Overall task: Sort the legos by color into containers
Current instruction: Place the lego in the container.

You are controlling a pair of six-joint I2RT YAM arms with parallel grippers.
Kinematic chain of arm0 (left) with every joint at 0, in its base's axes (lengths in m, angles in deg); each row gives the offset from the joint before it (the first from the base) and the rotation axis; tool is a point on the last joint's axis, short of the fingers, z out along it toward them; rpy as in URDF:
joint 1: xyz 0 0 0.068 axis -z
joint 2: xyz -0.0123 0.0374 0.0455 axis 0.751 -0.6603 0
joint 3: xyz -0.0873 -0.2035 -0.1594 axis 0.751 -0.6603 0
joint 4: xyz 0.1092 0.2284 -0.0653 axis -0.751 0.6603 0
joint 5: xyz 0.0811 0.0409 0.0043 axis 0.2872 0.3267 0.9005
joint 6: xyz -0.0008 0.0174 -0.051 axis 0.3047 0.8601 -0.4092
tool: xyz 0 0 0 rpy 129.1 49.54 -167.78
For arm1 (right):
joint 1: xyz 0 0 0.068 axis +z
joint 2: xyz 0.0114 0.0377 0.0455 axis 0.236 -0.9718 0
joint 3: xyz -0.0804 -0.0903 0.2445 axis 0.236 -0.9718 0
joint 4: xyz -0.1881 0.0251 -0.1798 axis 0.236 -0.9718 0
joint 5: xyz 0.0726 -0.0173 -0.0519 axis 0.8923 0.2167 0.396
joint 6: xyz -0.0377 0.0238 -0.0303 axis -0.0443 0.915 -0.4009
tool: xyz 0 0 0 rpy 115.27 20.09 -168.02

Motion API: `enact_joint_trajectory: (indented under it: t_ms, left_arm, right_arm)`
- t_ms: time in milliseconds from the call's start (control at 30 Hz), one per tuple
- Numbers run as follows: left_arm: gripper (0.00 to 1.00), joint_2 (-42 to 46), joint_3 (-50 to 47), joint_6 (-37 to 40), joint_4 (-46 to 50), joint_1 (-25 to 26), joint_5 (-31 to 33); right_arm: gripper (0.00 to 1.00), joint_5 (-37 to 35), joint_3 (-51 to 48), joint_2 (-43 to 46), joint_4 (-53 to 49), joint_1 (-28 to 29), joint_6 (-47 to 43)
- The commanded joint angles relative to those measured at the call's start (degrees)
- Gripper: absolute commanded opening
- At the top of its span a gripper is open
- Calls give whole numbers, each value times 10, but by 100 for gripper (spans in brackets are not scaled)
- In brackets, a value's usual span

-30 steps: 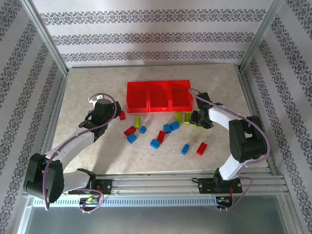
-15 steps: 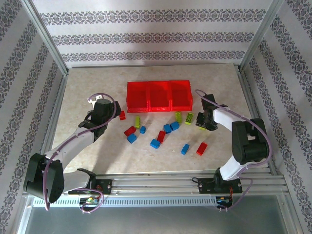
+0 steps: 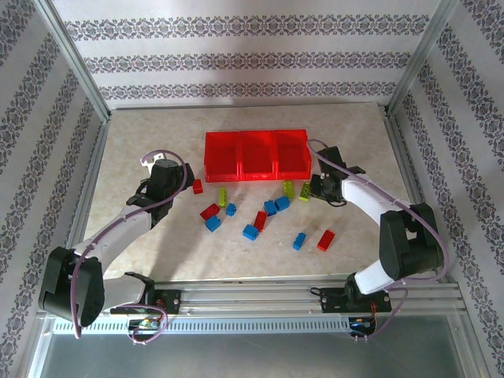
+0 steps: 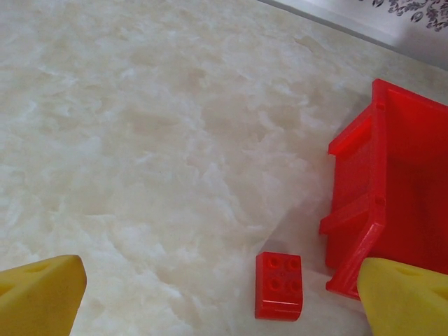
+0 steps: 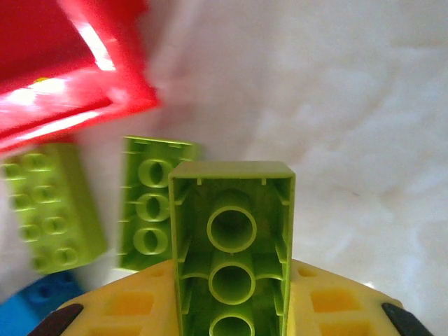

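Note:
The yellow-green lego still hangs outside the nearest red bin, so my right gripper will next swing outward over that bin's rim, above its open inside, to release it.
The containers [image 3: 256, 155] are three joined red bins at the back centre of the table. Red, blue and yellow-green legos lie scattered in front of them. My right gripper [image 5: 232, 297] is shut on a yellow-green lego [image 5: 232, 224], whose hollow underside faces the camera; in the top view this gripper [image 3: 320, 189] is just off the bins' right front corner. My left gripper [image 4: 224, 297] is open above the table beside the left bin [image 4: 392, 189]. A small red lego [image 4: 280, 285] lies between its yellow fingertips [image 4: 42, 294], nearer the right one.
Two more yellow-green legos [image 5: 148, 203] [image 5: 52, 206] lie just beyond the held one, near the bin corner [image 5: 70, 63]. A blue lego [image 3: 299, 241] and a red one [image 3: 325, 240] lie nearer the front. A metal frame rims the table.
My right gripper has closed on the yellow-green lego, and the right arm's elbow has swung outward to the right. The left arm has stayed still and open.

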Motion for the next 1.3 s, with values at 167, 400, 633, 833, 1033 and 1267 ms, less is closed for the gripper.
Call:
enact_joint_trajectory:
  t_ms: [167, 400, 633, 833, 1033, 1267]
  left_arm:
    - [100, -7, 2, -12, 7, -11, -11]
    - [100, -6, 2, -12, 17, -14, -16]
    - [100, -2, 1, -12, 26, -20, -20]
    - [100, 2, 0, -10, 30, -23, -20]
    - [100, 0, 1, -11, 28, -26, -22]
    - [100, -1, 4, -11, 29, -28, -24]
  right_arm:
    - [18, -36, 125, -43, -8, 58, -38]
    - [18, -48, 252, -153, -34, 66, -78]
    - [19, -48, 340, -241, -51, 61, -95]
    - [24, -43, 358, -272, -58, 57, -95]
    - [35, -44, 349, -270, -57, 54, -94]
    - [42, -45, 341, -259, -56, 53, -95]
